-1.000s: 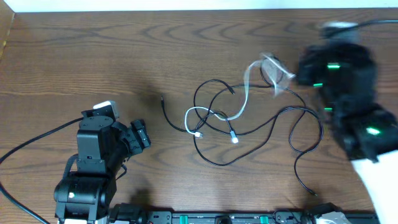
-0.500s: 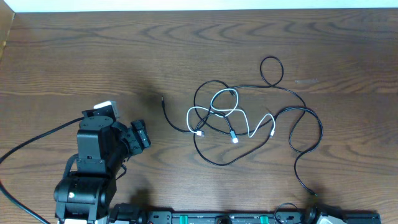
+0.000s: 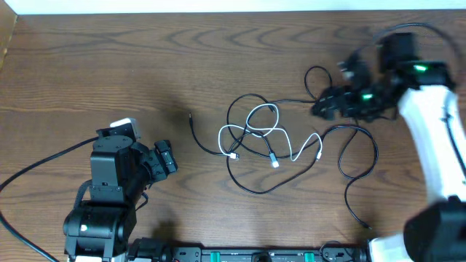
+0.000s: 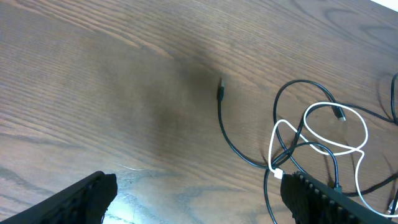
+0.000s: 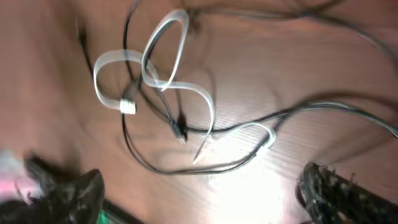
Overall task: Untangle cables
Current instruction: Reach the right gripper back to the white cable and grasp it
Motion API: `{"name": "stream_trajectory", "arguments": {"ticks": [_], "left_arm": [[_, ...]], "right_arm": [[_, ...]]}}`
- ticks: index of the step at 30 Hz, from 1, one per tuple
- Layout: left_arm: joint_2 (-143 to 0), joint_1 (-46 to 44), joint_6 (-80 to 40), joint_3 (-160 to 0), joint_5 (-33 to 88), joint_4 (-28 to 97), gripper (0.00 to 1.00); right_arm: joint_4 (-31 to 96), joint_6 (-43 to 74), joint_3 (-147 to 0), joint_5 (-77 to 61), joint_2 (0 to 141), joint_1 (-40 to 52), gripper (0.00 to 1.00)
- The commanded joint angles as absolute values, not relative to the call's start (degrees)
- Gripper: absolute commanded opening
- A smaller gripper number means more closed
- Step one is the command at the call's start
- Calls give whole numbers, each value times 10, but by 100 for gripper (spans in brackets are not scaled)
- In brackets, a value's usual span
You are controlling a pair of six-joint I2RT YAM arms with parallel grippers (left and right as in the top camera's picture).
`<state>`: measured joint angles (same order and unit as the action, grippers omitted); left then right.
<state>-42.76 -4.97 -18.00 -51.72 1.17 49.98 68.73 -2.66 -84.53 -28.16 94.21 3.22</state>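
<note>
Next, my right gripper goes to the left in the overhead view and down onto the near side of the white cable's loop, since the loop lies over the black cable (image 3: 376,154).
The cables lie tangled mid-table: a white cable (image 3: 220,136) looped through a long black cable (image 3: 376,154), whose plug end (image 3: 190,116) trails left. My left gripper (image 3: 166,158) rests at the lower left, well apart from them, open and empty. Its wrist view shows the black cable (image 4: 224,127) and white loops (image 4: 365,134) ahead of the left gripper (image 4: 199,199). My right gripper (image 3: 325,108) hovers open at the tangle's upper right, near a small black loop (image 3: 317,81). In its blurred wrist view the white cable (image 5: 99,68) lies beyond the empty right gripper (image 5: 202,196).
A thick black lead (image 3: 36,169) runs from the left arm's wrist to the table's left edge. An equipment rail (image 3: 255,255) lines the front edge. Bare wood (image 3: 109,65) fills the far left.
A second ago the right gripper held the white cable lifted at the upper right. The cable fell back onto the tangle, the arm left view, and it is now back, open. The left arm stayed put.
</note>
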Motion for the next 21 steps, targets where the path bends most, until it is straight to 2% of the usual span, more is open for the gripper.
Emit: {"name": "stream_trajectory", "arguments": {"ticks": [1, 8, 21], "left_arm": [[-430, -47, -176, -527, 11, 502, 90], [-430, -47, -176, -527, 11, 506, 95], [-438, -47, -177, -527, 11, 513, 96]], "right_arm": [[694, -139, -845, -237, 999, 95, 99], [664, -145, -845, -133, 1098, 184, 99], [552, -137, -845, -132, 1135, 276, 99]]}}
